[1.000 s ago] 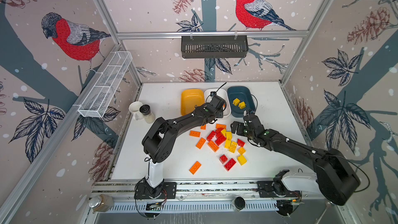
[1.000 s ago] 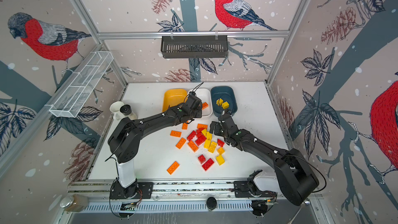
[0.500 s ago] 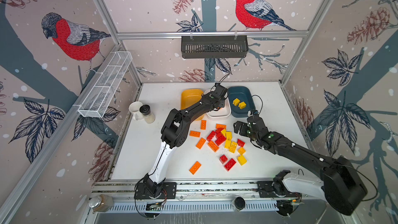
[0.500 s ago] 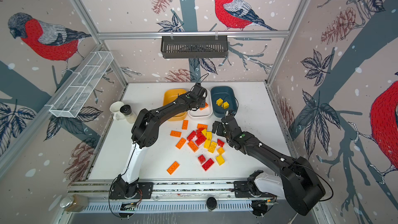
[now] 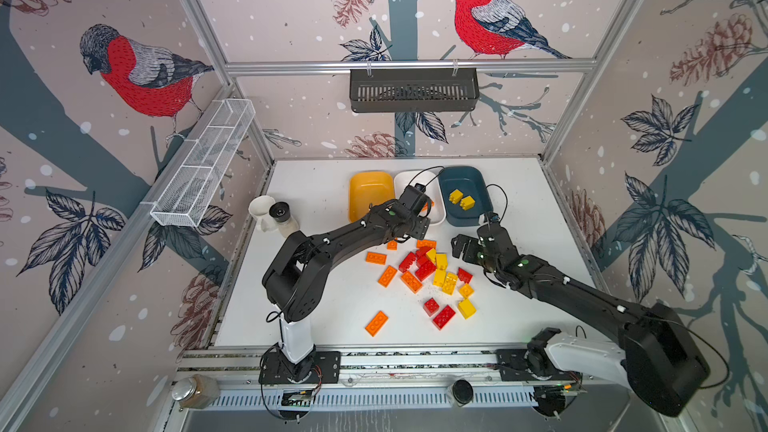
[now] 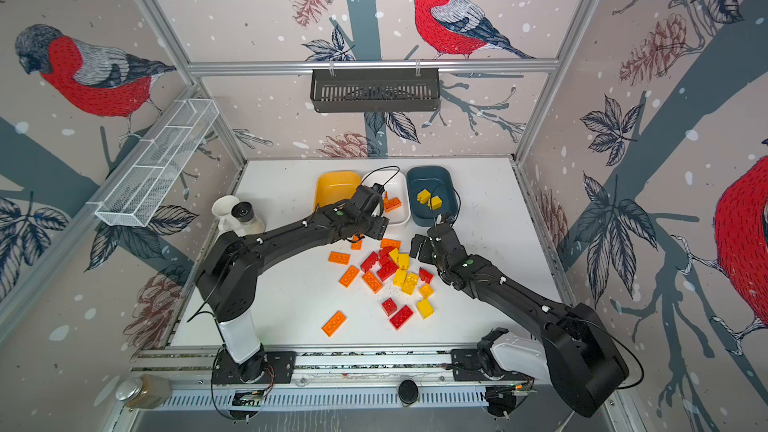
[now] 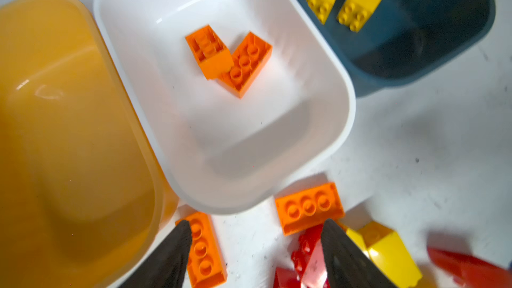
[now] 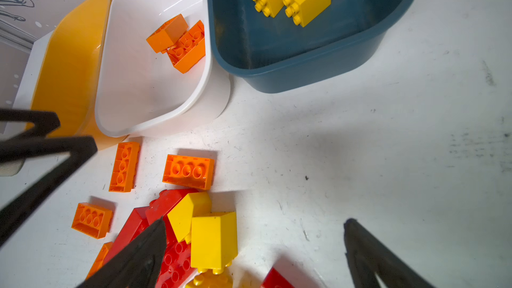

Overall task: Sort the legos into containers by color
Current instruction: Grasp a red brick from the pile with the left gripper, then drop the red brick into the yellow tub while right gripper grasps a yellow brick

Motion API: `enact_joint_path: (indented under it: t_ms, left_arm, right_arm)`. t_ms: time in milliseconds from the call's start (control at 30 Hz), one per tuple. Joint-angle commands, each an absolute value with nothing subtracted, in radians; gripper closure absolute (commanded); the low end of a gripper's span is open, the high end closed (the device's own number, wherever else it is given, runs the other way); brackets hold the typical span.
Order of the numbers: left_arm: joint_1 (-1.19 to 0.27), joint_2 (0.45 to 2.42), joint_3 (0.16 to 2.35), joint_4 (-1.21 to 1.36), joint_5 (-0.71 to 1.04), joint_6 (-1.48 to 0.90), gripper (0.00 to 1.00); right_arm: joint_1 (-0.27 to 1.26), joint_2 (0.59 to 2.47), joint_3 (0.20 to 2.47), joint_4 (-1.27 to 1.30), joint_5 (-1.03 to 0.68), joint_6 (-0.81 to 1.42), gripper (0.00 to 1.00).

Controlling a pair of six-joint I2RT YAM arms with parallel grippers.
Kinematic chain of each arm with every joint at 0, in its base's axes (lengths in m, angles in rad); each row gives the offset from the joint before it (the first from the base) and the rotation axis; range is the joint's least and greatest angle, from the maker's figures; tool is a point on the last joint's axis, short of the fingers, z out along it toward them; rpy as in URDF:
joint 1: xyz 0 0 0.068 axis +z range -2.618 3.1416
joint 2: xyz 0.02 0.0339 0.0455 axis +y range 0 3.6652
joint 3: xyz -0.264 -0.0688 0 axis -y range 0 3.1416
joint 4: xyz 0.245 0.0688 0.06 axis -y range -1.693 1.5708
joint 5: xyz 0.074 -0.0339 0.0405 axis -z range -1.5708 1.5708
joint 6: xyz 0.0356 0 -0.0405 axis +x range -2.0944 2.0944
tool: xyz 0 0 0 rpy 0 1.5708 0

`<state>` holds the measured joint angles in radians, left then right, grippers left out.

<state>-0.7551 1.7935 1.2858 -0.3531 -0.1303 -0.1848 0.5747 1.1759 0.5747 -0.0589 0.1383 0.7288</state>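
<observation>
My left gripper moves back and down onto the red lego at the pile's edge (image 5: 407, 261) (image 7: 286, 278) next, which lies below and back of it, beside bare table.
Three containers stand in a row at the back: a yellow-orange tub (image 5: 365, 197), a white tub (image 5: 404, 184) and a teal tub (image 5: 473, 218). Two orange legos (image 7: 227, 59) lie in the white tub, one leaning on the other. Two yellow legos (image 5: 461, 199) lie in the teal tub. Red, orange and yellow legos (image 5: 428, 268) are scattered mid-table. My left gripper (image 7: 256, 224) hangs open and empty over the white tub's near rim (image 5: 411, 224). My right gripper (image 8: 256, 223) is open and empty above the pile's right edge (image 5: 461, 247), beside a yellow brick (image 8: 213, 241).
A white cup (image 5: 261, 211) and a small jar (image 5: 283, 216) stand at the table's left edge. One orange lego (image 5: 376, 323) lies alone toward the front. A wire mesh basket (image 5: 203, 164) hangs on the left wall, a black slotted basket (image 5: 413, 89) on the back wall.
My left gripper has opened over the white tub and drawn back toward its near rim, with the arm's elbow swung out to the left. The right arm has barely shifted.
</observation>
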Motion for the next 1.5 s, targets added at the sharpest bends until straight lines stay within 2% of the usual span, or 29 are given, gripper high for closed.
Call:
enact_joint_path:
  t_ms: [0, 267, 600, 867, 933, 1067, 1200, 1467]
  left_arm:
    - [-0.756, 1.749, 1.209, -0.392, -0.017, -0.074, 0.27]
    - [-0.793, 1.784, 1.137, -0.399, 0.07, -0.079, 0.34]
    - [-0.796, 1.847, 1.137, -0.388, 0.027, -0.081, 0.51]
    - [-0.796, 1.831, 1.119, -0.362, 0.006, -0.118, 0.7]
    - [-0.795, 1.807, 1.109, -0.333, 0.0, -0.165, 0.78]
    - [-0.796, 1.784, 1.104, -0.293, 0.026, -0.252, 0.82]
    - [-0.793, 1.742, 1.093, -0.293, -0.102, -0.309, 0.85]
    - [-0.725, 1.634, 1.107, -0.2, -0.136, -0.439, 0.86]
  right_arm:
    - [0.569, 1.173, 0.583, -0.063, 0.161, 0.71, 0.01]
    - [0.561, 1.176, 0.594, -0.068, 0.161, 0.706, 0.01]
    - [0.562, 1.178, 0.603, -0.079, 0.154, 0.699, 0.01]
    - [0.561, 1.18, 0.612, -0.081, 0.131, 0.674, 0.0]
    - [0.561, 1.18, 0.61, -0.08, 0.134, 0.669, 0.0]
    - [0.562, 1.167, 0.605, -0.07, 0.141, 0.668, 0.0]
    - [0.56, 1.147, 0.603, -0.066, 0.151, 0.655, 0.01]
    - [0.557, 1.126, 0.597, -0.063, 0.152, 0.646, 0.0]
